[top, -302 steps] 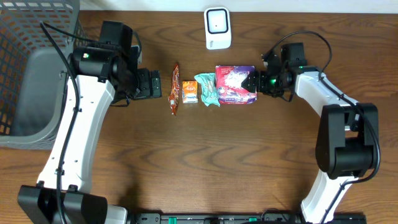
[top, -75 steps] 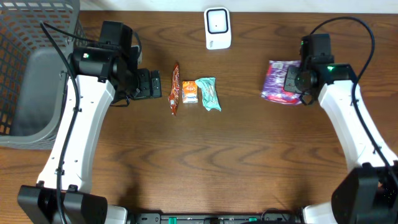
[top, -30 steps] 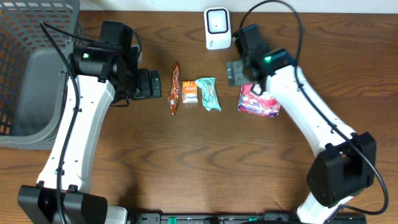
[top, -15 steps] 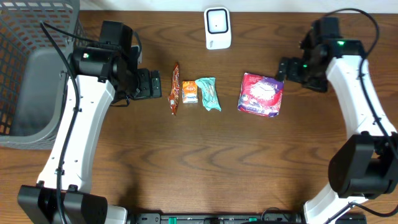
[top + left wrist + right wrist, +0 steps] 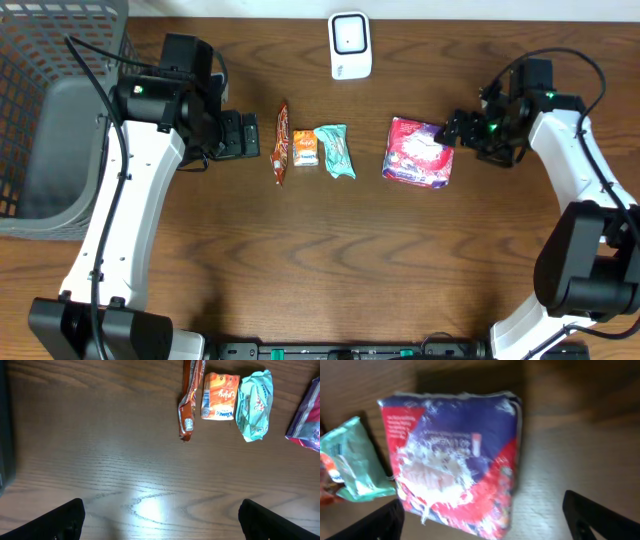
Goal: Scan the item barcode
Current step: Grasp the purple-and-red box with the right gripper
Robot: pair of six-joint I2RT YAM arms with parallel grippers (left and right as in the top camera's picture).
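Observation:
I need to lower my right gripper to the left in the overhead view onto the red packet's nearest edge point(image 5: 440, 163) point(image 5: 497, 497), because that edge is still below its open fingers.
A red and purple packet point(image 5: 418, 153) lies flat on the table right of centre; it fills the right wrist view point(image 5: 455, 460). My right gripper point(image 5: 455, 129) hovers at its right edge, open, and the packet's near end shows between the wide-spread fingers point(image 5: 485, 522). The white scanner point(image 5: 350, 45) stands at the back centre. My left gripper point(image 5: 250, 135) is open over bare wood point(image 5: 162, 520), left of a brown-orange bar point(image 5: 281, 142), a small orange pack point(image 5: 305, 147) and a teal packet point(image 5: 336, 149).
A grey mesh basket point(image 5: 40, 120) fills the far left. In the left wrist view the bar point(image 5: 191, 397), orange pack point(image 5: 220, 396) and teal packet point(image 5: 255, 405) lie in a row. The teal packet point(image 5: 352, 462) sits just left of the red packet.
My right arm swung from beside the scanner out to the right, then its open gripper came in toward the packet's right edge. The packet has shifted right and turned a little; the left arm stayed put.

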